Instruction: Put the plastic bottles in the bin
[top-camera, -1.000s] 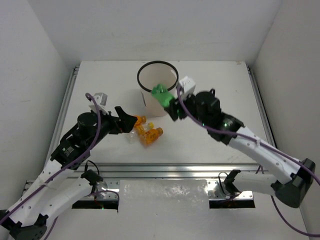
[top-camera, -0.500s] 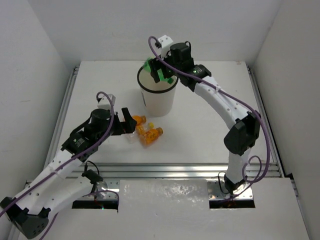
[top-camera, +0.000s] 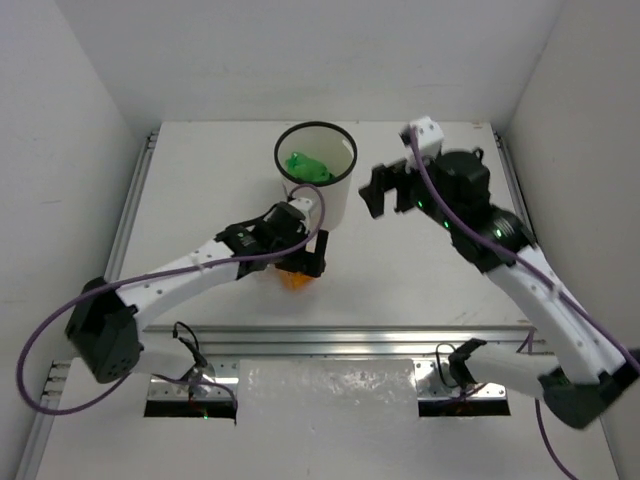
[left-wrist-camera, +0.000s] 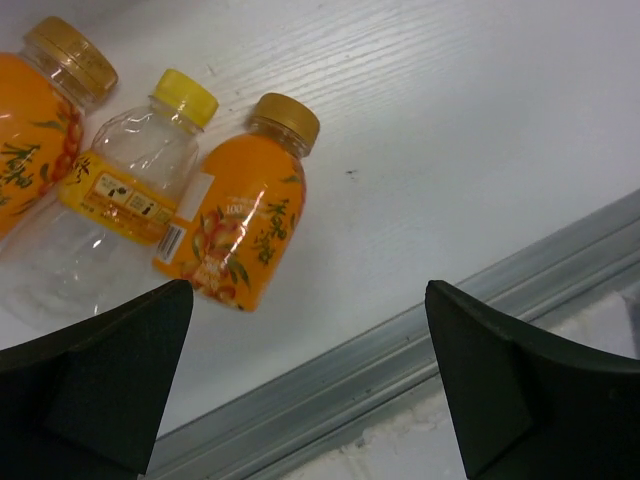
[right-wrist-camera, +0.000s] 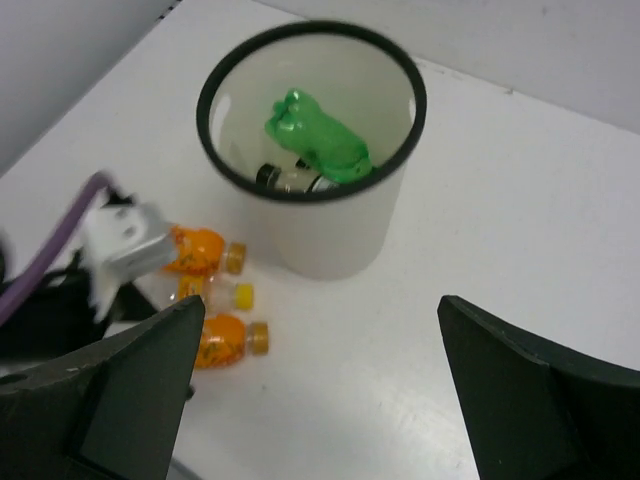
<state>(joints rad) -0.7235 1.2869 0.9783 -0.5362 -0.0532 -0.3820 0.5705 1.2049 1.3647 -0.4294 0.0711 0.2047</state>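
Note:
The robot should next lower its left gripper over the body of the orange bottle nearest the bar (top-camera: 294, 281) (left-wrist-camera: 238, 222) and close, because that bottle ends the row and has bare table along its side.
The bin (top-camera: 337, 205) (right-wrist-camera: 340, 240), white with a black rim, stands at the table's back middle. Inside it lie a green bottle (top-camera: 304, 166) (right-wrist-camera: 318, 142) and a clear bottle with a dark cap (right-wrist-camera: 286, 178). In front of the bin, two orange bottles (left-wrist-camera: 243, 224) (left-wrist-camera: 30, 120) and a clear yellow-capped bottle (left-wrist-camera: 128, 190) lie on the table, also seen as a row (right-wrist-camera: 203, 250) (right-wrist-camera: 217, 293) (right-wrist-camera: 228, 338). My left gripper (top-camera: 306, 257) (left-wrist-camera: 310, 390) hovers open just above them, holding nothing. To the right of the bin my right gripper (top-camera: 386, 190) (right-wrist-camera: 320, 390) hangs open and empty.
An aluminium rail (top-camera: 350, 340) (left-wrist-camera: 400, 340) runs along the table's near edge. White walls close the table in on the left, right and back. The left arm's wrist camera (right-wrist-camera: 122, 236) juts in beside the lying bottles.
The right gripper opened over the bin, the green bottle dropped in, and the arm drew back to the right. The left arm swung right and now sits over the lying bottles.

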